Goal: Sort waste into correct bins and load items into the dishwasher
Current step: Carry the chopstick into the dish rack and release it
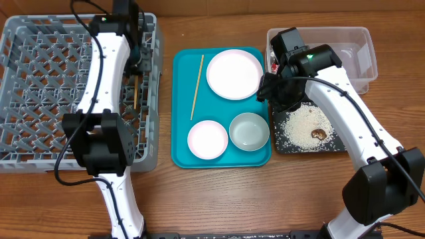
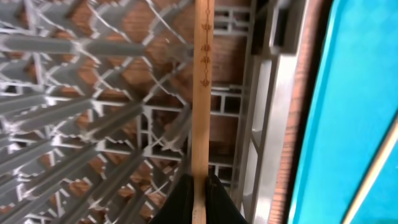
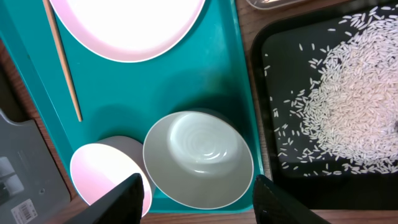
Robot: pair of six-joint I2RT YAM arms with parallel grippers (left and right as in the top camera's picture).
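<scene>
Next, my left gripper moves down and releases the wooden chopstick in the gap along the rack's tray side (image 1: 141,105) (image 2: 222,127). That gap lies just below the gripper.
My left gripper (image 1: 138,66) (image 2: 199,196) is shut on a wooden chopstick (image 1: 136,91) (image 2: 202,93) over the right side of the grey dish rack (image 1: 40,79) (image 2: 74,112). A second chopstick (image 1: 197,86) (image 3: 62,62) (image 2: 373,180) lies on the teal tray. The tray also holds a round white plate (image 1: 234,74) (image 3: 124,25), a white bowl (image 1: 207,139) (image 3: 99,174) and a pale bowl (image 1: 249,131) (image 3: 199,155). My right gripper (image 1: 272,89) (image 3: 202,199) is open and empty above the pale bowl. Rice (image 1: 302,126) (image 3: 354,106) and a brown lump (image 1: 318,133) lie in the black tray (image 1: 332,147) (image 3: 273,74).
The teal tray (image 1: 182,156) (image 3: 224,74) (image 2: 348,74) sits between rack and black tray. The clear tub (image 1: 362,46) stands at the back right, and a bit of red (image 1: 271,66) shows at its left end behind my right arm. Bare wood table lies in front.
</scene>
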